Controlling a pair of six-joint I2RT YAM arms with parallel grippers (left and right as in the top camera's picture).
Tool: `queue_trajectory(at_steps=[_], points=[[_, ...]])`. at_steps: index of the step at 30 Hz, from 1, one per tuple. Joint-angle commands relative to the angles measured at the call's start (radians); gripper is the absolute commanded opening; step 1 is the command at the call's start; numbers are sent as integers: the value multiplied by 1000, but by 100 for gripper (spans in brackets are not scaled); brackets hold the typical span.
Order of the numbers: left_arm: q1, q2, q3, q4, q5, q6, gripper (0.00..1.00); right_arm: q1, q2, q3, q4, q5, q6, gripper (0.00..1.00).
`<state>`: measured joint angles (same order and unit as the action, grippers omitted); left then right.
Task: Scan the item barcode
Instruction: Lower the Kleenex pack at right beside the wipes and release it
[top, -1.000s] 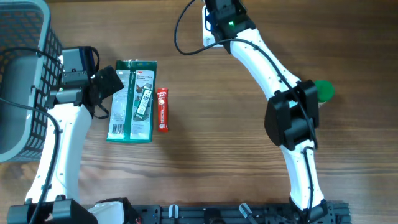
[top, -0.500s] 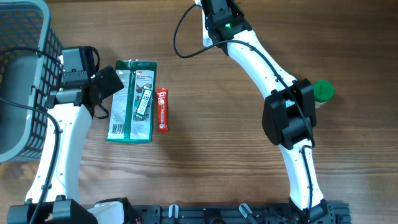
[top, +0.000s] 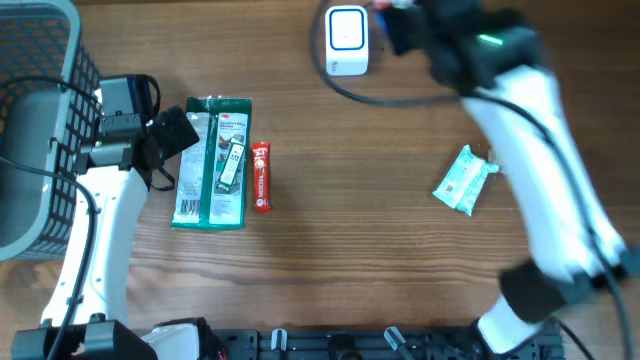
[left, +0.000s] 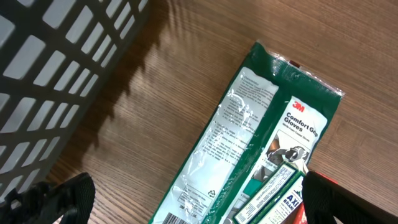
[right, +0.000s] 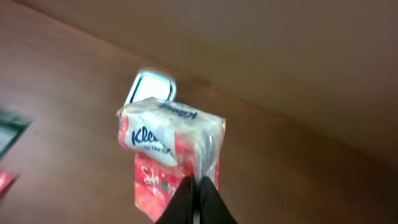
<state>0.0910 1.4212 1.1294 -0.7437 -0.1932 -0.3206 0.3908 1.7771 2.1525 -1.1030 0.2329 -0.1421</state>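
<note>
My right gripper is holding the tissue pack and should next move it back and down onto the teal packet's edge (top: 452, 187) to let go of it, since that spot is clear of the scanner.
My right gripper (right: 196, 186) is shut on the edge of a red and white tissue pack (right: 171, 134), which hangs in the air near the white barcode scanner (top: 346, 40). The scanner (right: 151, 87) shows just behind the pack in the right wrist view. From overhead the right arm (top: 530, 110) is blurred, and its gripper end (top: 400, 25) sits just right of the scanner. My left gripper (left: 199, 205) stands open high above the table, beside a green glove packet (left: 261, 137).
A red snack bar (top: 261, 176) lies right of the glove packet (top: 212, 162). A teal packet (top: 465, 180) lies on the table at mid right. A grey plastic basket (top: 40, 130) stands at the far left, beside the left arm.
The right arm has swung fast to the right and is blurred. The scanner and the teal packet, hidden under it before, now show. The left arm has not moved.
</note>
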Motion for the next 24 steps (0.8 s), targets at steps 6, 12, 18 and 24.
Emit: queue_trajectory(at_steps=[6,12,18,24], points=[[4,-5,3,2,2,-9,100,-219,-49,-29,-410,-180,145,5],[4,-5,3,2,2,-9,100,-312,-49,-235,-412,-295,143,6],[4,-5,3,2,2,-9,100,-320,-49,-563,-335,-293,166,5],[4,-5,3,2,2,-10,100,-320,-49,-804,-148,-174,303,4]])
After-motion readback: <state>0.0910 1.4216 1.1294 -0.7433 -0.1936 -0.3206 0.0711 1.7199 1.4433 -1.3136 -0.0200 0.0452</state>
